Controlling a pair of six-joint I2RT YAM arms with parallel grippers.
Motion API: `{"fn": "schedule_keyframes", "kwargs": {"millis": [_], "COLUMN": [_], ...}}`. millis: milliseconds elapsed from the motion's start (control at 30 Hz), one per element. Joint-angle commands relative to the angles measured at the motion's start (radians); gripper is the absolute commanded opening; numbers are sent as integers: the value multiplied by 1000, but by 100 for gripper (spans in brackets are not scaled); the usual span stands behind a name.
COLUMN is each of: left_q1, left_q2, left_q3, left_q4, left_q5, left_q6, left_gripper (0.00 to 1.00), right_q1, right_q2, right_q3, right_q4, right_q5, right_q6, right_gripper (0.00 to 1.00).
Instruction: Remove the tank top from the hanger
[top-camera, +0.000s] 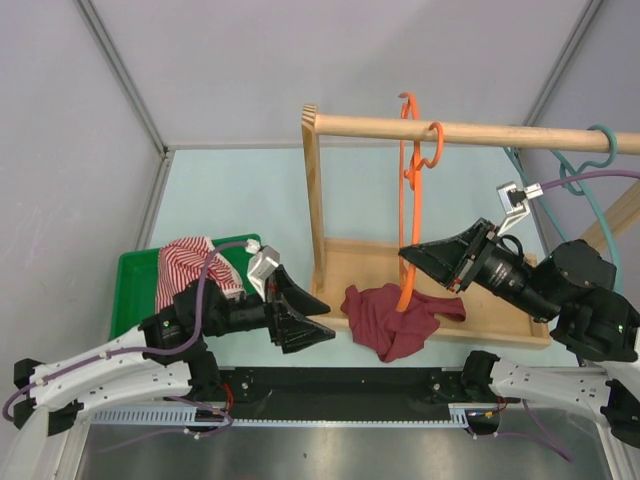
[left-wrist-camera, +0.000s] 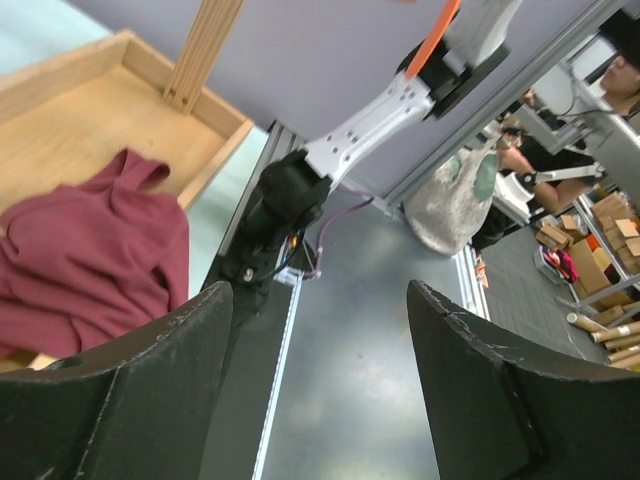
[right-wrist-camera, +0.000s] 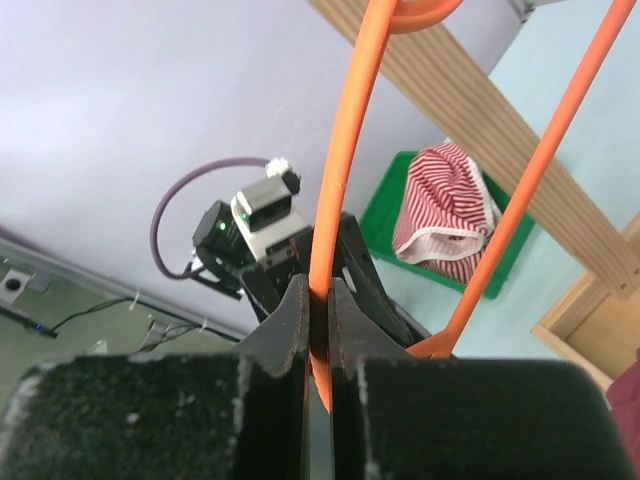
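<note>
My right gripper eases slightly outward, toward the wooden bar (top-camera: 470, 132), and lets go of the hanger's lower part (top-camera: 409, 262) next, since the tank top lies off the hanger on the rack base.
A maroon tank top (top-camera: 395, 318) lies crumpled on the wooden rack base (top-camera: 500, 320), off the orange hanger (top-camera: 408, 170) that hangs from the wooden rail (top-camera: 470, 132). It also shows in the left wrist view (left-wrist-camera: 80, 260). My right gripper (top-camera: 412, 258) is shut on the hanger's lower part, seen between its fingers in the right wrist view (right-wrist-camera: 320, 295). My left gripper (top-camera: 312, 318) is open and empty, just left of the tank top, its fingers (left-wrist-camera: 150, 390) wide apart.
A green bin (top-camera: 140, 285) at the left holds a red-and-white striped garment (top-camera: 190, 268). A teal hanger (top-camera: 590, 165) hangs at the rail's right end. The rack's wooden upright (top-camera: 314, 200) stands between the arms.
</note>
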Motion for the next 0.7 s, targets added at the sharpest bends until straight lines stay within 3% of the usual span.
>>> {"fn": "schedule_keyframes", "kwargs": {"millis": [0, 267, 467, 600, 667], "left_q1": [-20, -93, -202, -253, -262], "left_q2": [-4, 78, 238, 336, 367], "left_q3": [-52, -40, 39, 79, 101], "left_q4": [-2, -7, -88, -141, -154], "left_q5": [-4, -76, -249, -378, -427], "left_q6": [-15, 23, 58, 32, 15], "left_gripper": [75, 78, 91, 94, 94], "right_q1": [-2, -1, -2, -2, -2], "right_q2": [30, 42, 51, 51, 42], "right_q3": [51, 54, 55, 51, 43], "right_q4": [50, 18, -3, -16, -17], "right_q5": [98, 176, 215, 215, 212], "right_q6": [-15, 14, 22, 30, 33], "right_gripper": [0, 0, 0, 0, 6]}}
